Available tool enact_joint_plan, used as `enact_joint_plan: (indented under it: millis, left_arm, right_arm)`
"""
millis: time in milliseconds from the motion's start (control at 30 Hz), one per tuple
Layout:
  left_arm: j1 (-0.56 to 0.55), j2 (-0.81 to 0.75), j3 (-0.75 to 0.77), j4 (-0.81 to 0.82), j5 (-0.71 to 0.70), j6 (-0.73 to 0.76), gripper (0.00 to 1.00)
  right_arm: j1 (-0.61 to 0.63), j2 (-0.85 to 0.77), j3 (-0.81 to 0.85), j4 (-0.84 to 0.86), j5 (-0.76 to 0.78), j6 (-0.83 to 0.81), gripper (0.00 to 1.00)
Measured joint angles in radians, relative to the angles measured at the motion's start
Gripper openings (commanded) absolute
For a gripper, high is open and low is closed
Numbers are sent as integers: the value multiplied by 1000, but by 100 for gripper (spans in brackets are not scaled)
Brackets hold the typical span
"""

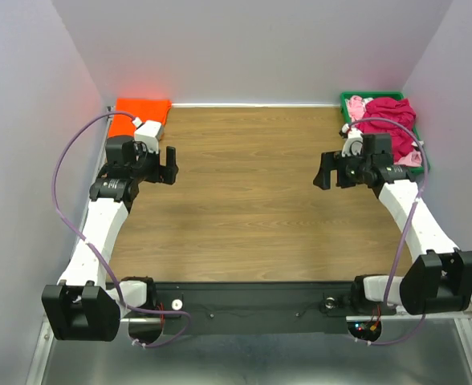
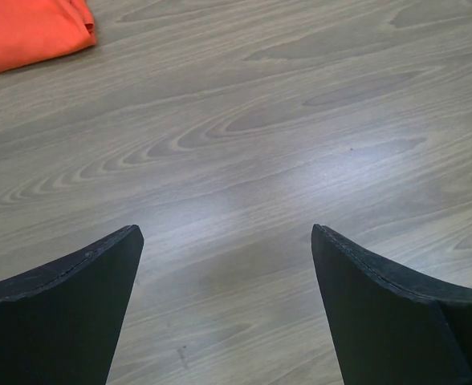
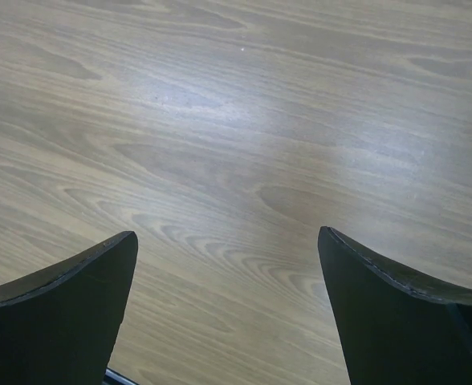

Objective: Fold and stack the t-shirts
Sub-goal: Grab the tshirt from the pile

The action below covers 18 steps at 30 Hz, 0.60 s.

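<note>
The crimson-magenta t-shirt's far part [image 1: 391,111] lies over pink cloth, so I will next move my right gripper outward and to the right in the top view, down onto it.
A folded bright orange t-shirt [image 1: 140,112] lies at the table's far left corner; its edge shows at the top left of the left wrist view [image 2: 27,32]. A crumpled crimson-magenta t-shirt [image 1: 390,120] fills the green tray [image 1: 352,98] at the far right, with pale pink cloth [image 1: 356,106] beside and under it. My left gripper [image 1: 170,163] hovers open over bare wood just right of the orange shirt, its dark fingers [image 2: 67,313] wide apart. My right gripper [image 1: 323,171] hangs open left of the tray, with nothing between its fingers [image 3: 396,321].
The wooden table [image 1: 244,200] is boxed in by pale walls at the back and on both sides. Purple cables [image 1: 63,160] loop off each arm. A black base bar [image 1: 244,301] runs along the near edge between the arm bases.
</note>
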Motion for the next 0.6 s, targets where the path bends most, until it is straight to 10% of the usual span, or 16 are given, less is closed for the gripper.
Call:
enact_joint_plan:
  millis: [600]
  left_arm:
    - [0,42,146,-57,139,14,99]
  right_arm:
    - [-251,678,1024,-94,122,-122,100]
